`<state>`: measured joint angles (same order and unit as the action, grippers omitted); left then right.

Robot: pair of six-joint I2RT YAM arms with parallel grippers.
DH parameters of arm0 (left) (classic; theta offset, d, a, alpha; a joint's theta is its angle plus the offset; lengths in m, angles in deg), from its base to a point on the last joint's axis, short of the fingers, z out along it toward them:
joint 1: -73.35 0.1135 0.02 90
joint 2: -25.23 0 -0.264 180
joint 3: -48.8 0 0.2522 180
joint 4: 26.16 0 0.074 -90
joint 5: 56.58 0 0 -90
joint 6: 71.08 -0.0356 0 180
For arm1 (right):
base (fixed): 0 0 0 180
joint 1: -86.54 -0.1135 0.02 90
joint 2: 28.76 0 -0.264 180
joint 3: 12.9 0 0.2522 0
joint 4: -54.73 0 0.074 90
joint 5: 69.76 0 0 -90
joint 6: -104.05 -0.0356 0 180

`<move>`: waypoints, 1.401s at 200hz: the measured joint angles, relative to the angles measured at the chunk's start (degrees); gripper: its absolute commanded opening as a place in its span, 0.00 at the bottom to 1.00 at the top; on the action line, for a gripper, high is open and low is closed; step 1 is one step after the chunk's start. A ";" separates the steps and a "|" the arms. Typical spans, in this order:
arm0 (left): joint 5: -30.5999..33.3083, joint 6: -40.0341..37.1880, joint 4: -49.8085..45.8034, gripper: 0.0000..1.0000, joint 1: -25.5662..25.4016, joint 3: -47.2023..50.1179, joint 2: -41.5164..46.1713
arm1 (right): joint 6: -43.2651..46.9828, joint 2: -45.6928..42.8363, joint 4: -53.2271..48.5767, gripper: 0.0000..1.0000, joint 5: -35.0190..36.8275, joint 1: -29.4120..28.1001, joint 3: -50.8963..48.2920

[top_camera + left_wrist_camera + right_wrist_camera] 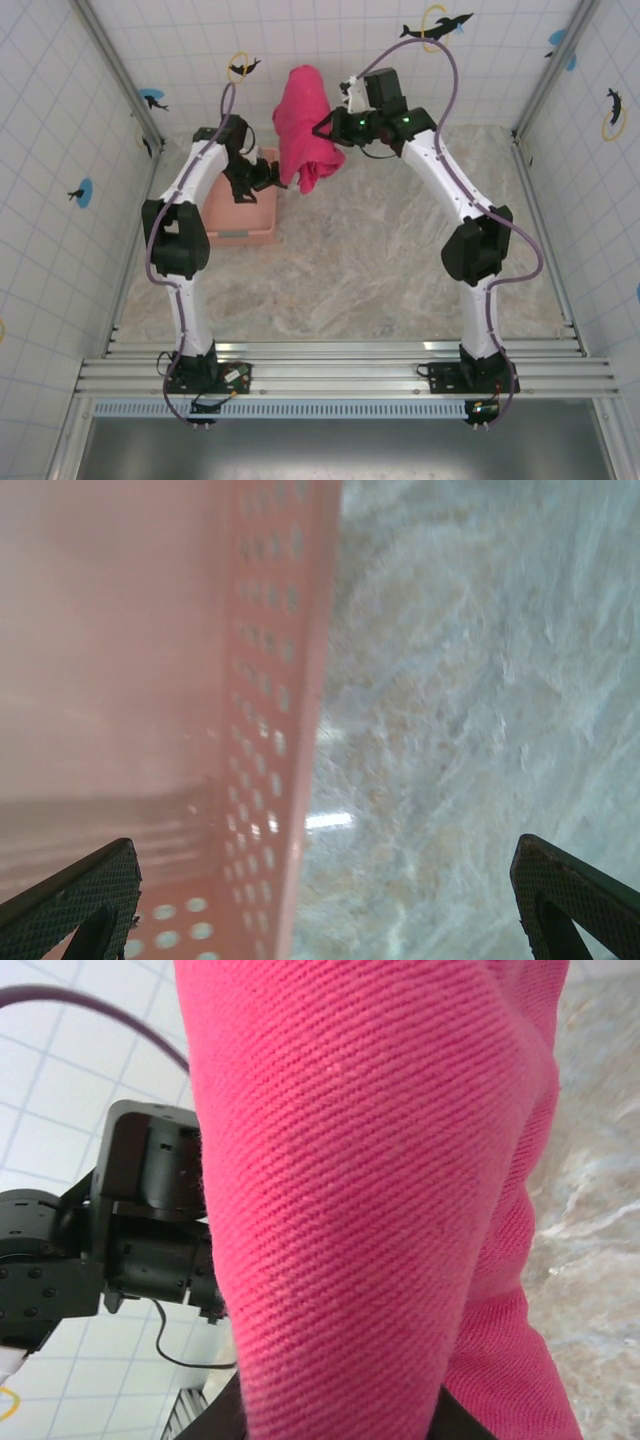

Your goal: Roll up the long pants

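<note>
My right gripper will next move the long pants (303, 120) across and down and let go of them inside the lattice basket (240, 213), because the basket is below that gripper, past the bundle.
The long pants (303, 120) hang as a bright pink-red bunched bundle above the back of the table. My right gripper (326, 127) is shut on them from the right, and in the right wrist view the twill fabric (360, 1190) is pinched in the right gripper (335, 1422), whose dark fingers (218, 1426) just peek out at the bottom edge. My left gripper (262, 176) hovers beside the lower left of the bundle, over the basket's right rim. In the left wrist view the left gripper (325, 885) is open with nothing between its pads (95, 880).
A pale salmon-pink lattice basket (240, 222) stands at the back left, and its perforated wall (265, 730) lies under the left gripper. Marbled tabletop (350, 270) spreads in front. Tiled walls close the sides and back. The left arm's wrist (130, 1230) shows behind the pants.
</note>
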<state>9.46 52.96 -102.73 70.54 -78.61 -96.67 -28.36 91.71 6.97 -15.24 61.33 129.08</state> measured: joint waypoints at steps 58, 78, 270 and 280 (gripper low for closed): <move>17.27 -6.27 -6.16 0.97 4.46 -6.93 4.85 | -4.81 -2.69 5.27 0.17 3.10 -1.14 0.87; 18.58 -6.62 -4.63 0.97 10.01 1.90 9.35 | -7.19 -1.44 7.34 0.17 3.91 -4.20 2.21; 20.22 -11.76 -0.11 0.97 18.88 23.34 19.10 | -25.70 30.71 28.35 0.23 7.39 -15.13 10.05; 20.20 -11.76 -0.13 0.97 18.88 23.43 19.10 | -25.57 31.50 27.82 0.32 7.43 -15.19 10.67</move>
<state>29.65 41.20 -102.86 89.43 -55.17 -77.57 -53.94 123.20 34.79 -7.81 46.14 139.75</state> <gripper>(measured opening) 0.973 0.247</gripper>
